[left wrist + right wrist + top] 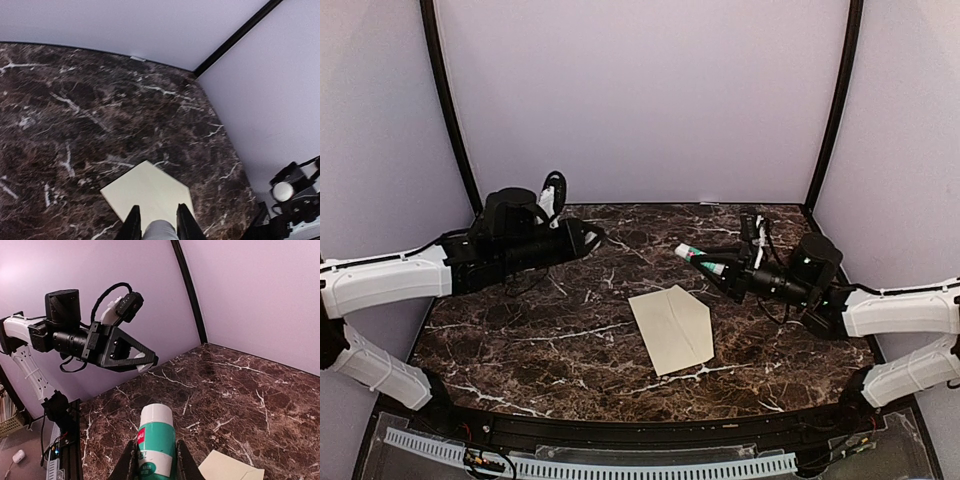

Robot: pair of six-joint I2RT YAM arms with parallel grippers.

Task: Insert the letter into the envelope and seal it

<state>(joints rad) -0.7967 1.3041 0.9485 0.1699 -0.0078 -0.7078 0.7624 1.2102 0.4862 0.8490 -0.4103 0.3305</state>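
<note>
The marble is beside the envelope. My left gripper will first lower and pull back to tilt its fingers down to the marble [597,322] [73,224].
The envelope [672,328] lies flat on the marble table right of centre, cream-yellow, its pointed flap open; it also shows in the left wrist view [147,192] and the right wrist view [232,471]. The tan letter shows in no view. My right gripper [715,268] hovers above and behind the envelope, shut on a green-and-white glue stick [156,437], its white end pointing left. My left gripper [596,238] is raised over the table's back left, shut on a small white cap-like piece [160,231], also seen in the right wrist view [142,367].
Purple walls with black corner posts [450,110] enclose the table on three sides. A black rail and a white cable strip [590,462] run along the near edge. The marble top [520,340] around the envelope carries nothing else.
</note>
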